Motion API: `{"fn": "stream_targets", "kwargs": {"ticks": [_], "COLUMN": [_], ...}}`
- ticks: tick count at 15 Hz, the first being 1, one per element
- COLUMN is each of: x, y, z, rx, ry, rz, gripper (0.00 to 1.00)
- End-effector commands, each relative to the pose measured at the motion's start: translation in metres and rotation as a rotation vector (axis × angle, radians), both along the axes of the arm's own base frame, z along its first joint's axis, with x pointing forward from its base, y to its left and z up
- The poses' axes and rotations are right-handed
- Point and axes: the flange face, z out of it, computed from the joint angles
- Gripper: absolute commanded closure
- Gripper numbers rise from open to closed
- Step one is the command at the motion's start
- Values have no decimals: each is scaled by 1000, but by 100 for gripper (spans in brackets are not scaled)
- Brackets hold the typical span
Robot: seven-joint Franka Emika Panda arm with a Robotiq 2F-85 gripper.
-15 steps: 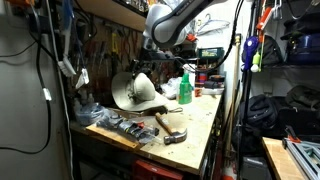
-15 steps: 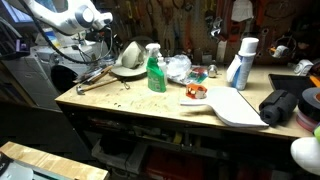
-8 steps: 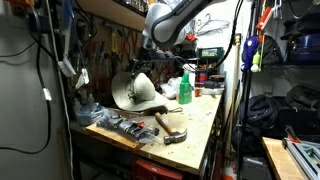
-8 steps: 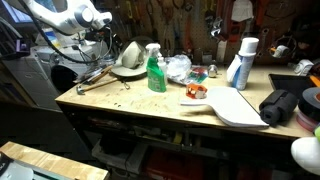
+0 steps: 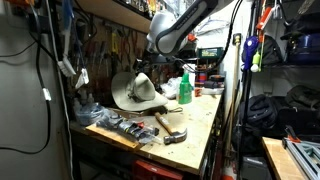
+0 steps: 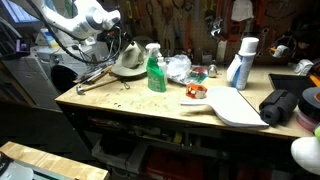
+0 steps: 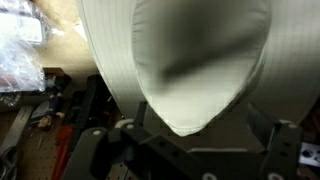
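Observation:
Next, my gripper needs to move a little further outward over the hat's top before it brings both fingers together, since only the narrow end reaches between the open fingers so far.
A beige wide-brimmed hat (image 5: pixel 135 92) lies at the back of the wooden workbench (image 5: pixel 200 125); it also shows in an exterior view (image 6: pixel 128 62). My gripper (image 5: pixel 151 67) hangs just above its crown, also seen in an exterior view (image 6: pixel 112 42). In the wrist view the hat's crown (image 7: pixel 180 60) fills the picture, and its narrow end reaches down between the fingers of my gripper (image 7: pixel 205 135). The jaws stand wide apart on either side of the crown. I see no contact with the hat.
A green spray bottle (image 6: pixel 155 70) stands beside the hat. A hammer (image 5: pixel 170 122) and loose tools (image 6: pixel 95 78) lie near the bench's end. A clear plastic bag (image 6: pixel 178 67), a white can (image 6: pixel 243 62) and a white board (image 6: pixel 235 105) lie further along. Red-handled tools hang on the pegboard behind the hat.
My arm has swung over and down, bringing the gripper closer above the hat. The hat and the other things have not moved.

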Motion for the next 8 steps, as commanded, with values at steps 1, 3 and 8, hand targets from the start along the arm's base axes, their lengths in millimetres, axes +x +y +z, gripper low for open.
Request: {"fn": "stream_targets", "kwargs": {"ticks": [1,3,8], "x": [14,18,29], "y": [-11,-14,-9], "z": [-5,-6,-13], "rx": [-47,-63,-50], "ry": [-55,-78,-115], "rz": [-45,-53,-45], "gripper": [0,0,0]}}
